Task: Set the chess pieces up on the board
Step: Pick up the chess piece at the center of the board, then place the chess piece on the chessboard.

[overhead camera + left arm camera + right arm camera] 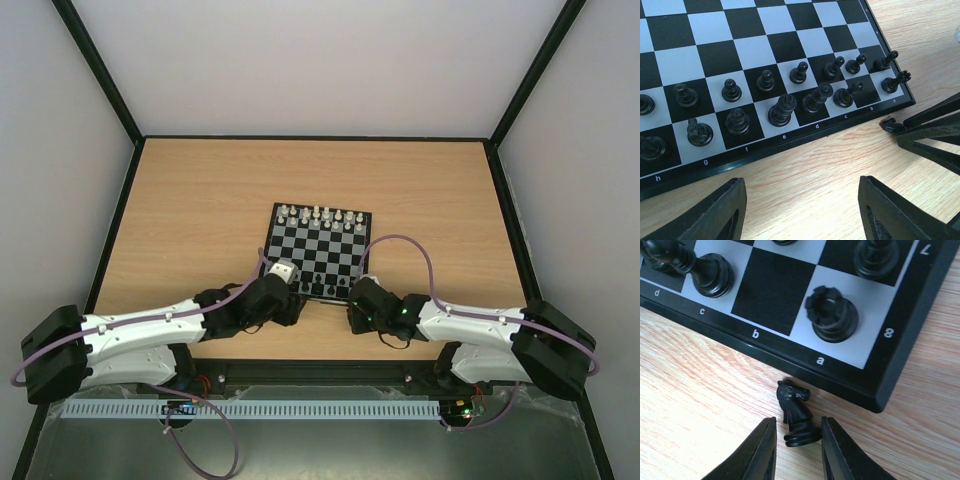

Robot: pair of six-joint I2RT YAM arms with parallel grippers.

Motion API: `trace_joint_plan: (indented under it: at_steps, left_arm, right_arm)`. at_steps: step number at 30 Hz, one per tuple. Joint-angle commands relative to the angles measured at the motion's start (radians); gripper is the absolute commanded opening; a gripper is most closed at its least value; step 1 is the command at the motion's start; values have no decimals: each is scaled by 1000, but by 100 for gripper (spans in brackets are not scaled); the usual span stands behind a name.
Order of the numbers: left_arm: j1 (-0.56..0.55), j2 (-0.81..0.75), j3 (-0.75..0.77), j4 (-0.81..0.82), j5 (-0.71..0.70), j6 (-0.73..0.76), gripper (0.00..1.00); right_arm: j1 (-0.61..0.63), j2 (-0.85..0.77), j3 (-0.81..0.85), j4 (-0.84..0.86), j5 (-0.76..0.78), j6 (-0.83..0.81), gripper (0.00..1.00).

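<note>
The left gripper needs to rise, turn toward the right gripper and come onto the black knight's head [887, 123], because the right gripper straddles only the knight's base.
The board [322, 262] lies mid-table, with black chess pieces [781, 110] standing in its two near rows. One black knight [796, 412] lies tilted on the wood just off the board's near edge [855, 385], by the letter a. My right gripper [797, 440] straddles the knight's base with its jaws narrowly apart and a small gap on the left side. The square marked b is bare, next to a black rook [831, 314] in the corner. My left gripper [802, 205] is open and empty over bare wood in front of files e and f.
White pieces [320, 215] line the board's far rows. Both grippers [293, 303] [352, 300] sit close together at the board's near edge. The right gripper's fingers [925, 137] and the knight [887, 124] show at the right of the left wrist view. Black frame rails bound the table.
</note>
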Motion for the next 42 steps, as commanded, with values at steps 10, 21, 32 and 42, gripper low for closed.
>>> trace_joint_plan:
  at_steps: [10, 21, 32, 42]
  left_arm:
    - [2, 24, 27, 19, 1, 17, 64]
    - [7, 25, 19, 27, 8, 15, 64]
    - [69, -130, -64, 153, 323, 17, 65]
    - [90, -296, -121, 309, 649, -37, 65]
  right_arm:
    - [35, 91, 28, -50, -12, -20, 26]
    - [44, 92, 31, -50, -16, -26, 8]
    - [46, -168, 24, -57, -121, -75, 8]
    - [56, -337, 76, -7, -354, -155, 9]
